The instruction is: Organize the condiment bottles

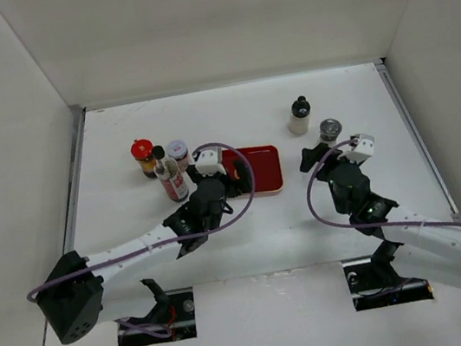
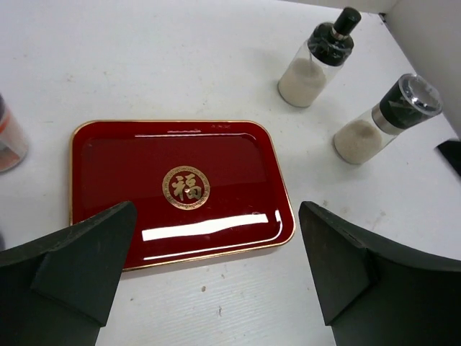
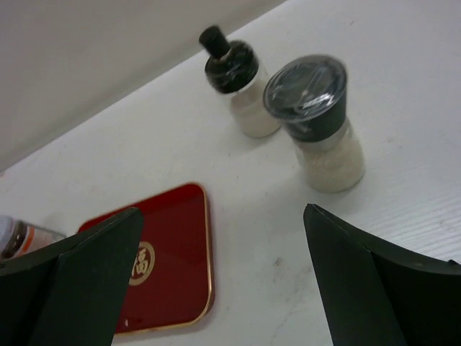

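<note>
The clear glass bottle's black cap (image 1: pixel 158 152) gets my left gripper next, which goes up and to the left in the top view onto it. That bottle stands outside the tray (image 1: pixel 264 176).
The red-lidded yellow jar (image 1: pixel 143 156), the pale-lidded red-label jar (image 1: pixel 178 153) and the tall dark-sauce bottle (image 1: pixel 168 176) stand together left of the red tray (image 1: pixel 264 176). The white black-capped bottle (image 1: pixel 299 116) and the grey-lidded shaker (image 1: pixel 328 131) stand right of the tray. My left gripper (image 1: pixel 231 175) is open and empty at the tray's left end; its wrist view shows the left gripper (image 2: pixel 216 270) just short of the tray (image 2: pixel 108 158). My right gripper (image 1: pixel 311 158) is open and empty just in front of the shaker (image 3: pixel 320 122) and the white bottle (image 3: pixel 238 83).
White walls close in the table on the left, back and right. The left wrist view shows the white bottle (image 2: pixel 313 65) and the shaker (image 2: pixel 385 119) beyond the tray, and a jar (image 2: pixel 9 140) cut off at the left edge.
</note>
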`<state>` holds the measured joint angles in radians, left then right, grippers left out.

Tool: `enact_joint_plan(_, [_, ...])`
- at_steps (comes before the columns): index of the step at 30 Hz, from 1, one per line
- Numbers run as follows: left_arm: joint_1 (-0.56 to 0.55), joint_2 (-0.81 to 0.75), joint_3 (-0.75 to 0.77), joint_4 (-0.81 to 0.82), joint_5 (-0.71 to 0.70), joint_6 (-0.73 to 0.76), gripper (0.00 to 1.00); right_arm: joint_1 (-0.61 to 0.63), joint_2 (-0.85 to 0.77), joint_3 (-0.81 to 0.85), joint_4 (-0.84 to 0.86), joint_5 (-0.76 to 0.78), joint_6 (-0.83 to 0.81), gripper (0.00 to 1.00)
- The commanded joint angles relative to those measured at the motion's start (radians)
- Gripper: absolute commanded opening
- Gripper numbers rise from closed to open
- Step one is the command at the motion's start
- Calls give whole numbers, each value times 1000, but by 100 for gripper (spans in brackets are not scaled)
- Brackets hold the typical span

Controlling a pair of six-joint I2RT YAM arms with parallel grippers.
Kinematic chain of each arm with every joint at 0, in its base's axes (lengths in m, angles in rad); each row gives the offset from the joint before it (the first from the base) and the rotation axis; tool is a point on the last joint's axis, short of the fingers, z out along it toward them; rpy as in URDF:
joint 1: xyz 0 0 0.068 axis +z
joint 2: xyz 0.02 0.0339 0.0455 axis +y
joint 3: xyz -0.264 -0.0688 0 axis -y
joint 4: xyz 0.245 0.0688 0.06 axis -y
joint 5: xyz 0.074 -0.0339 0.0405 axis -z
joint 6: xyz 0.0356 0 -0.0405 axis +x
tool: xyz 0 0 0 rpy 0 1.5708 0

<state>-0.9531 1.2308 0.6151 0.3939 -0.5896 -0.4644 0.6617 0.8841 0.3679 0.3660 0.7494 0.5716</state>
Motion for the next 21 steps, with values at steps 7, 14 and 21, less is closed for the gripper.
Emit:
enact_joint_plan(7, [84, -348, 40, -245, -127, 53, 100, 127, 85, 14, 88, -65, -44, 100])
enact_joint_plan(14, [213, -551, 83, -397, -211, 167, 100, 200, 88, 19, 111, -77, -91, 25])
enact_joint_plan(21, [351, -458, 101, -391, -46, 175, 67, 215, 124, 29, 114, -99, -95, 55])
